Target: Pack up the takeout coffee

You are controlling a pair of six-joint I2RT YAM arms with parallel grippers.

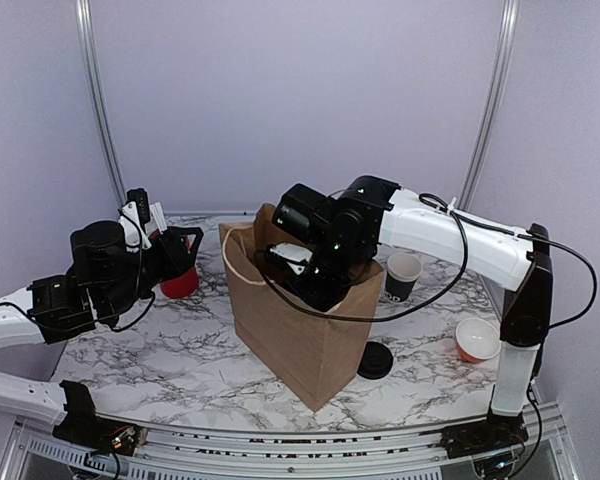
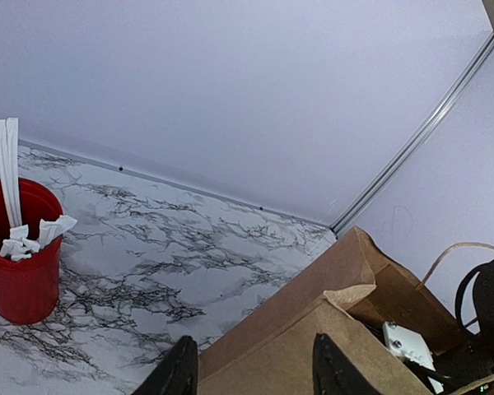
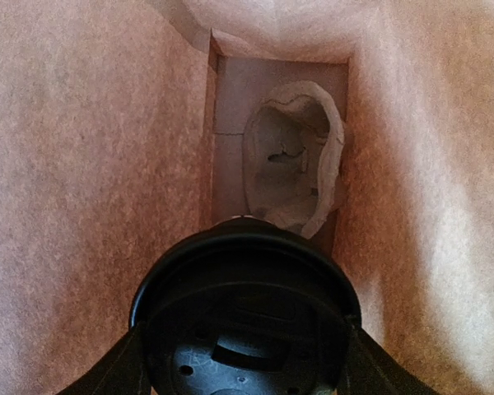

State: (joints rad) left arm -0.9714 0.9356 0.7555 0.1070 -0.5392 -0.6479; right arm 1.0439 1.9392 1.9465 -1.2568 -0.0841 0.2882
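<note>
The coffee [image 3: 245,288] is above the grey pulp cup carrier, which lies below the right gripper, so the right gripper needs to lower the cup into the carrier's covered end and let go of it.
My right gripper [image 1: 315,285] reaches down into the open brown paper bag [image 1: 300,340]. In the right wrist view it [image 3: 247,366] is shut on the takeout coffee [image 3: 245,288], a black cup seen from its black lid, held above the bag's floor. A grey pulp cup carrier [image 3: 292,164] lies at the bottom of the bag [image 3: 82,164]. My left gripper [image 1: 180,248] is open and empty by the bag's left side. In the left wrist view its fingers [image 2: 177,372] are clear of the bag's upper edge [image 2: 313,346], with the bag's side beyond them.
A red holder [image 1: 180,282] with white sticks and packets stands left of the bag; it also shows in the left wrist view [image 2: 20,263]. A cup with a white upper part [image 1: 402,275], a flat black lid [image 1: 375,360] and an orange-and-white cup [image 1: 477,340] are on the right.
</note>
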